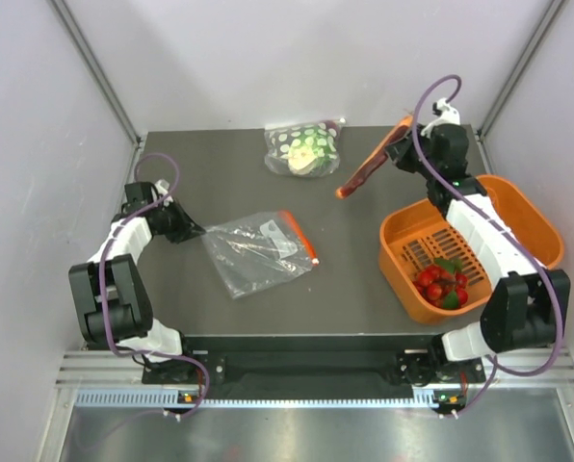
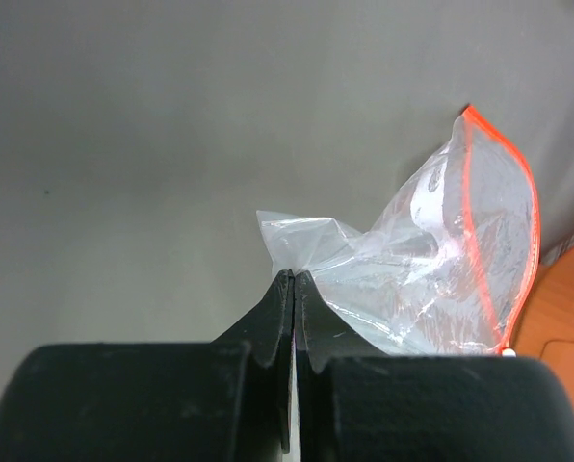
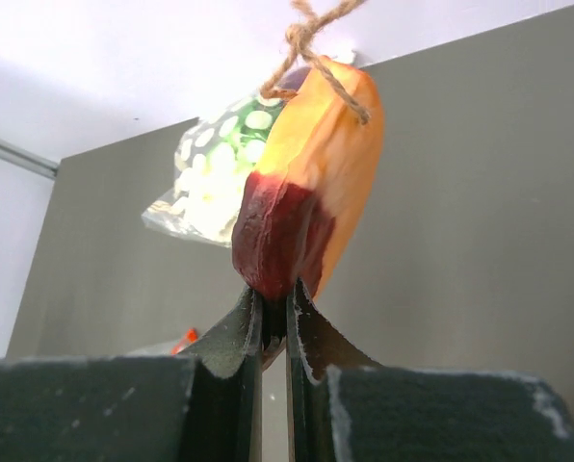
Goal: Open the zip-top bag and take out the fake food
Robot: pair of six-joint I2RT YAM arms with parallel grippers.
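My right gripper carries the piece of fake food back over the basket's bare slotted bottom and releases it next, since that bottom lies back, to its right in the top view.
The clear zip-top bag (image 1: 253, 252) lies flat mid-table, its red-orange zip strip (image 1: 302, 238) on the right side. It looks empty. My left gripper (image 1: 193, 232) is shut on the bag's left corner; in the left wrist view the fingertips (image 2: 294, 279) pinch the plastic (image 2: 431, 260). My right gripper (image 1: 396, 152) is shut on the dark reddish-brown elongated piece (image 1: 367, 167) and holds it in the air at the back right. In the right wrist view the gripper (image 3: 275, 294) grips the piece's dark middle part, near one orange end (image 3: 301, 207); twine hangs from that end. Red berry pieces with green leaves (image 1: 442, 286) lie in the orange basket (image 1: 530, 208).
A second bag with green-and-white spotted contents (image 1: 303, 146) lies at the table's back middle, also in the right wrist view (image 3: 210, 178). The orange basket stands at the right edge under my right arm. Enclosure walls surround the table.
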